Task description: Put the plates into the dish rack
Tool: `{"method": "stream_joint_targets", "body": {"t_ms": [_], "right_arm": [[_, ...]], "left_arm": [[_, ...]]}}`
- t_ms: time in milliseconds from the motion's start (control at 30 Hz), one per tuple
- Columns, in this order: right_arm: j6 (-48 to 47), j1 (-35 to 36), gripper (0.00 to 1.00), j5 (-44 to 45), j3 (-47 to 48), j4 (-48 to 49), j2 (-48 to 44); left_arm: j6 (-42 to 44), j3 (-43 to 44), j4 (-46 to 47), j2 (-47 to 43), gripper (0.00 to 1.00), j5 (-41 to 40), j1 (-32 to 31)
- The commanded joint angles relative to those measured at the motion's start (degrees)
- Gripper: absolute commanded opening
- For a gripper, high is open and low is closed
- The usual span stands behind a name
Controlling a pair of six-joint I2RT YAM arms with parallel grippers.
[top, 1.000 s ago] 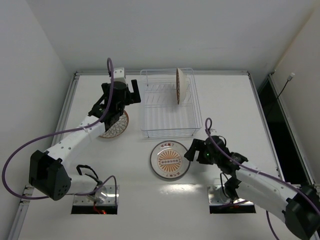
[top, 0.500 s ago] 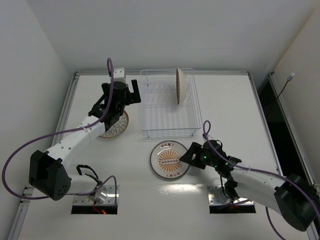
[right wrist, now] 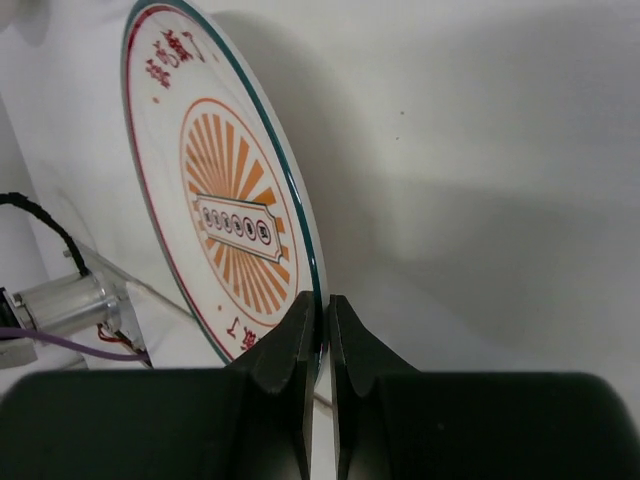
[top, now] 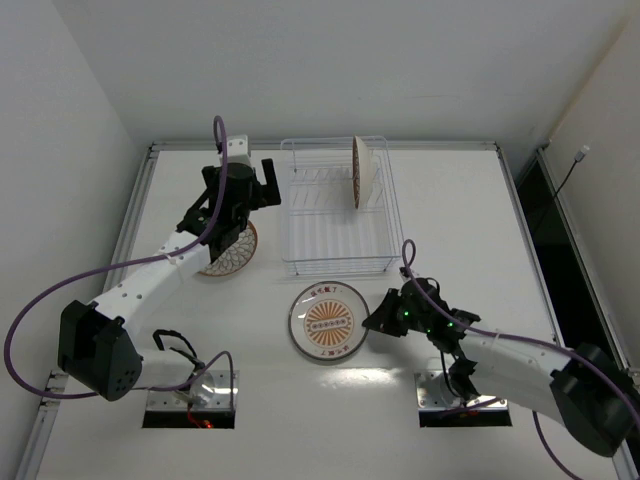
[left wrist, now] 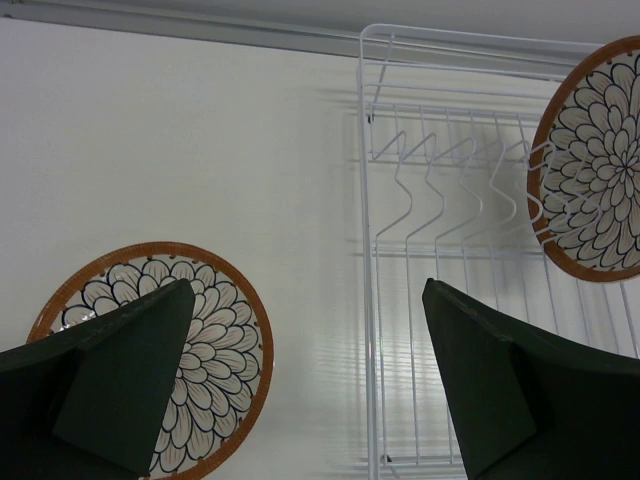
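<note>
My right gripper will next rise, swing outward, lower the sunburst plate (top: 326, 322) upright and release it at the empty slots (top: 340, 187) beside the standing petal plate, as they're outward.
A sunburst plate (top: 326, 322) with a pale rim sits in front of the dish rack (top: 330, 262). My right gripper (top: 372, 320) is shut on its right rim; in the right wrist view the plate (right wrist: 220, 200)'s sunburst face shows at a slant, with only its rim between the closed fingers of the gripper (right wrist: 325, 305). One petal plate (top: 360, 171) stands upright in the rack's far right slots. Another petal plate (top: 232, 255) lies flat left of the rack. My left gripper (top: 242, 180) hovers open above it, spanning that plate (left wrist: 225, 340) and the rack's left wall (left wrist: 368, 300).
A raised rail (top: 320, 146) runs along the table's far edge, close behind the rack. White walls close in on the left and right. Both arm bases sit at the near edge.
My right gripper moved left and closed on the sunburst plate's rim, and the plate has shifted slightly left. The left arm has not moved.
</note>
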Motion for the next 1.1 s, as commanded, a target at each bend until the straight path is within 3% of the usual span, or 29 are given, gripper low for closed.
{"method": "stream_joint_targets", "body": {"t_ms": [0,233,467,633,733,867,967,1067], "right_arm": [[-2.9,1.6,0.0,5.4,4.5,-10.4,-6.9],[-9.5,3.5,0.0,13.5,19.3,-34.8,-23.6],[-16.2,3.5,0.0,21.2,36.5,-47.7,-26.0],[-19.9,3.5,0.0,35.8,48.4,-50.3,-18.2],[-21.1,3.5,0.0,42.6,52.9,-46.8,-12.9],[-23.2,5.5,0.0,51.3,59.5,-43.7,-1.2],[-24.4,7.7,0.0,62.7,70.1,-47.6,12.0],[-28.0,9.0,0.0,67.1,74.8,-45.8,17.2]], "left_arm": [[0.2,1.3,1.5,-1.7,0.99,-2.3,-0.4],[0.2,0.8,1.5,-2.8,0.99,-5.6,-0.4],[0.2,0.8,1.5,-2.8,0.99,-5.6,-0.4],[0.2,0.8,1.5,-2.8,0.99,-6.1,-0.4],[0.2,0.8,1.5,-2.8,0.99,-6.7,-0.4],[0.2,0.8,1.5,-2.3,0.99,-7.2,-0.4],[0.8,0.2,2.0,-2.3,0.99,-7.7,-0.4],[0.8,0.8,1.5,-1.8,0.99,-8.8,-0.4]]}}
